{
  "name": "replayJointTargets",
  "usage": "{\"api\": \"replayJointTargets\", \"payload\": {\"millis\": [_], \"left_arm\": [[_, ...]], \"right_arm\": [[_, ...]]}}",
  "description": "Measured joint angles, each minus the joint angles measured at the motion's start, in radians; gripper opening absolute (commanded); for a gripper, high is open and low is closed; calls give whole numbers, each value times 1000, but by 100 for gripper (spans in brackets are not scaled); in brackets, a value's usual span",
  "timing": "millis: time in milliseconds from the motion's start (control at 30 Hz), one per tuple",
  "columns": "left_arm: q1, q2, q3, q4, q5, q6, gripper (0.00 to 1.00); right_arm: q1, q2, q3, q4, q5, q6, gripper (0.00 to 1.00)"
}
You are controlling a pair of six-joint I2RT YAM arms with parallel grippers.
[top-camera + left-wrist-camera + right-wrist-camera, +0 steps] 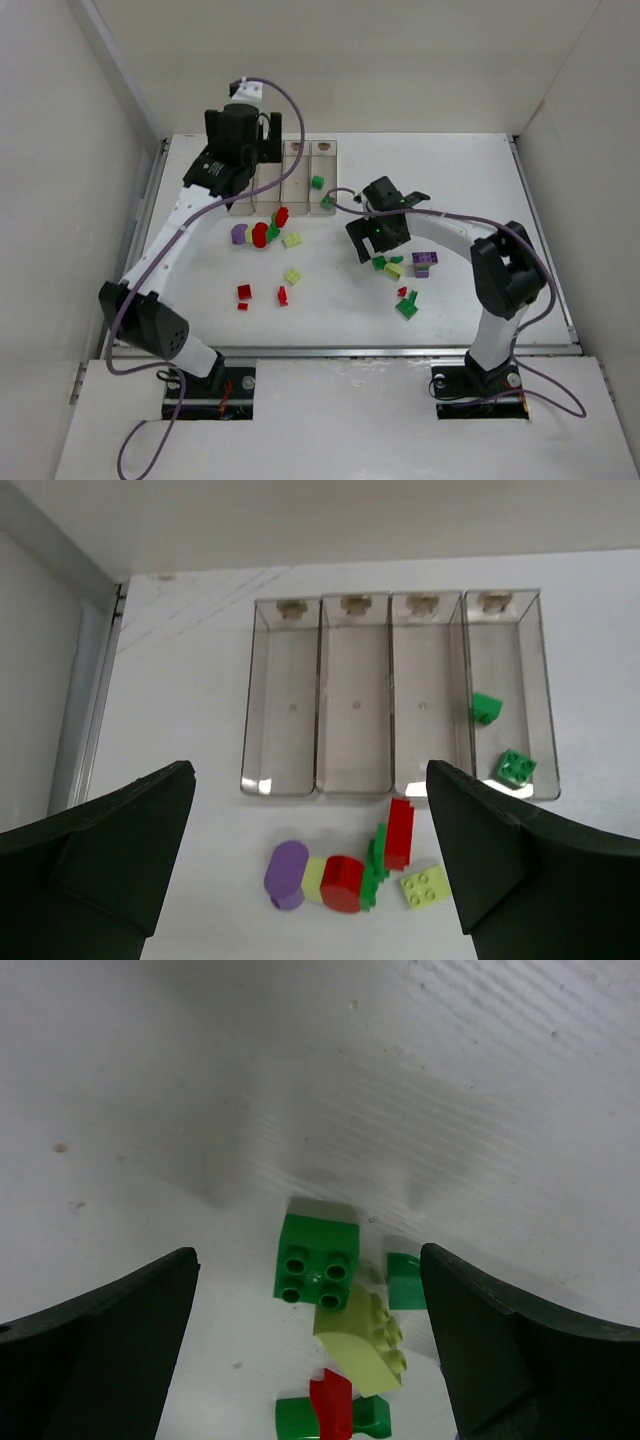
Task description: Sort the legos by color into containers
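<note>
The green lego (379, 263) (317, 1260) beside the yellow-green one shows between the open fingers of my right gripper. I will next lower that gripper onto the green lego and close across its opposite sides.
The containers (390, 695) are four joined clear bins, also in the top view (300, 180). The rightmost bin holds two green legos (487, 708) (515, 767); the other bins show nothing inside. My left gripper (310, 780) is open and empty, high over the bins' near end (255, 150). Below it lie a purple lego (287, 872), a red one (342, 882) and a yellow-green one (424, 884). My right gripper (308, 1255) is open and empty, just above a green lego (316, 1257) next to a yellow-green lego (365, 1340), right of centre (378, 240).
More legos lie loose: red ones (244, 292) and a yellow-green one (292, 276) at centre, a purple one (424, 262) and a green one (406, 307) near the right arm. White walls close in the table's left, back and right sides. A purple cable (340, 195) loops near the bins.
</note>
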Motion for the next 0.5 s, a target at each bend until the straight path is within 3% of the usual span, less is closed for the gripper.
{"api": "replayJointTargets", "payload": {"millis": [200,333,433,500], "left_arm": [[-19,-140,-255,-45,-49,-50,100],[-54,-150,-320,-61,-70,-50,100],[-59,-152,-322,-60,-71,-50,100],[-59,-159,-322,-59,-75,-50,100]], "right_arm": [[-7,72,-2,-34,24,-10,82],[-7,72,-6,-23,25,-14,58],[-6,72,-14,-17,24,-13,48],[-5,72,-23,-10,21,-14,33]]}}
